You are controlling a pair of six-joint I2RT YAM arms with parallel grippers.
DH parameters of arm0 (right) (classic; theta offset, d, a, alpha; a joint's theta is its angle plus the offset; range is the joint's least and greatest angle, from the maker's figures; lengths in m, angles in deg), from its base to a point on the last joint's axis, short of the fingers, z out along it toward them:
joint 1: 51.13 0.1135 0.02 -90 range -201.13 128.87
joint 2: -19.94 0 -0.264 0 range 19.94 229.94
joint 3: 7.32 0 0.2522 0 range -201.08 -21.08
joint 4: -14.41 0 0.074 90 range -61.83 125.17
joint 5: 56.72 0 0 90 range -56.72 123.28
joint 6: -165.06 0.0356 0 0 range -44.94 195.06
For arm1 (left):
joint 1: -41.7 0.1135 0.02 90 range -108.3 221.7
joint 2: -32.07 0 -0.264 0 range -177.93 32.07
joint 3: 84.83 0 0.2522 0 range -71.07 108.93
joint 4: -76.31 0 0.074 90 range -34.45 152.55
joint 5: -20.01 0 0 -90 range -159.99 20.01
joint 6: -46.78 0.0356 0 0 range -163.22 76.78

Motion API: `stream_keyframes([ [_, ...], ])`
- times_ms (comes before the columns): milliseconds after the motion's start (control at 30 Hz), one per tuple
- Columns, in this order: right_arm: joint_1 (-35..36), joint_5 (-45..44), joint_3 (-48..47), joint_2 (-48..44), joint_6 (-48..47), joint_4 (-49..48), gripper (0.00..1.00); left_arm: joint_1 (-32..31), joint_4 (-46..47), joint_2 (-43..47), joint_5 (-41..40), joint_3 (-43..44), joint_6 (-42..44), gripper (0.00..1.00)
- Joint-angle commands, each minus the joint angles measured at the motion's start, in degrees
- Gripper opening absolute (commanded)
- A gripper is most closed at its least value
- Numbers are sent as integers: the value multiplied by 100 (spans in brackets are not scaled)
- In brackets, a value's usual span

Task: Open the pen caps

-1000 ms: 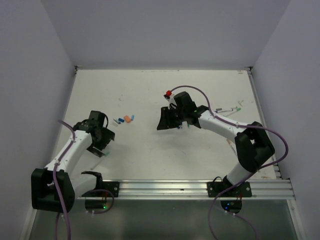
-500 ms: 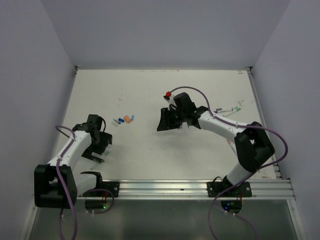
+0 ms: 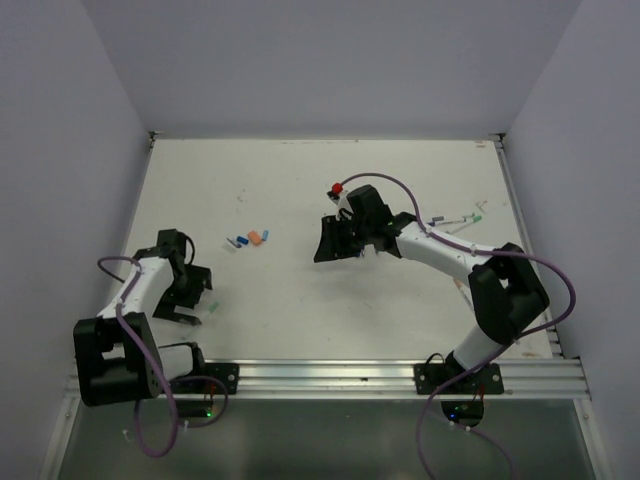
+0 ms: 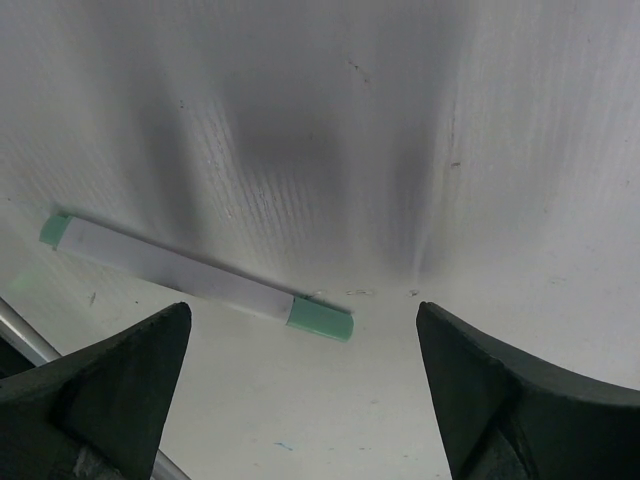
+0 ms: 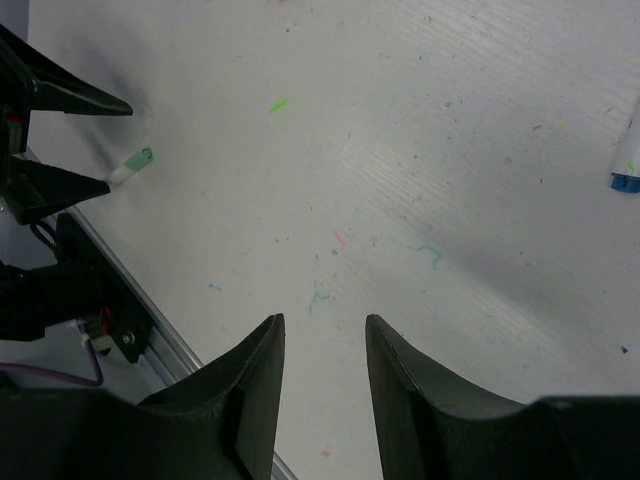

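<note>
My left gripper moves down onto the pen's whitish body beside the green pen cap next, since that end of the pen lies between the gripper's open fingers.
A pen [image 4: 180,270] with a whitish barrel and a green pen cap [image 4: 320,320] lies flat on the table just beyond my left gripper [image 4: 303,345]. That gripper is wide open, with nothing between its fingers. From above, the same pen [image 3: 210,307] lies beside the left gripper [image 3: 197,297]. Loose pen caps, blue [image 3: 238,241] and orange [image 3: 255,238], lie mid-table. More pens [image 3: 455,217] lie at the right. My right gripper [image 5: 324,322] hovers over bare table with a narrow gap between its fingers, which hold nothing; from above, the right gripper [image 3: 332,240] is near the centre.
A small red object [image 3: 338,188] sits behind the right wrist. A metal rail [image 3: 380,375] runs along the near edge. Walls close in the table on the left, back and right. A blue-ended piece [image 5: 625,180] lies at the right edge of the right wrist view.
My left arm has drawn back to the left and nearer the rail. Its jaws have opened wider, and the green-capped pen lies free on the table. The right arm has not moved.
</note>
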Motion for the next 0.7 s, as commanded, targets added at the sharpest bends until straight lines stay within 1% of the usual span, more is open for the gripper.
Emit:
stream_keyframes([
  [0, 38, -6, 8, 46, 0, -180, 42, 71, 64, -172, 11, 1, 84, 97],
  [100, 38, -6, 8, 64, 0, -189, 42, 71, 142, -234, 107, -165, 40, 95],
  [267, 38, -15, 25, 29, 0, -207, 42, 80, 248, -225, -51, -263, -48, 88],
  [400, 38, -50, 34, 3, -17, -207, 42, 71, 283, -269, -59, -272, -75, 84],
  [500, 38, -68, 43, -6, -26, -207, 42, 71, 283, -312, -174, -263, -66, 77],
  [533, 38, -76, 51, -24, -26, -216, 42, 71, 335, -330, -200, -263, -48, 74],
  [600, 38, -94, 52, -41, -35, -198, 42, 71, 353, -383, -209, -272, -13, 72],
  [633, 38, -111, 52, -59, -44, -198, 42, 71, 380, -400, -226, -272, 13, 68],
  [667, 38, -120, 52, -68, -44, -181, 42, 71, 380, -435, -261, -246, 39, 68],
])
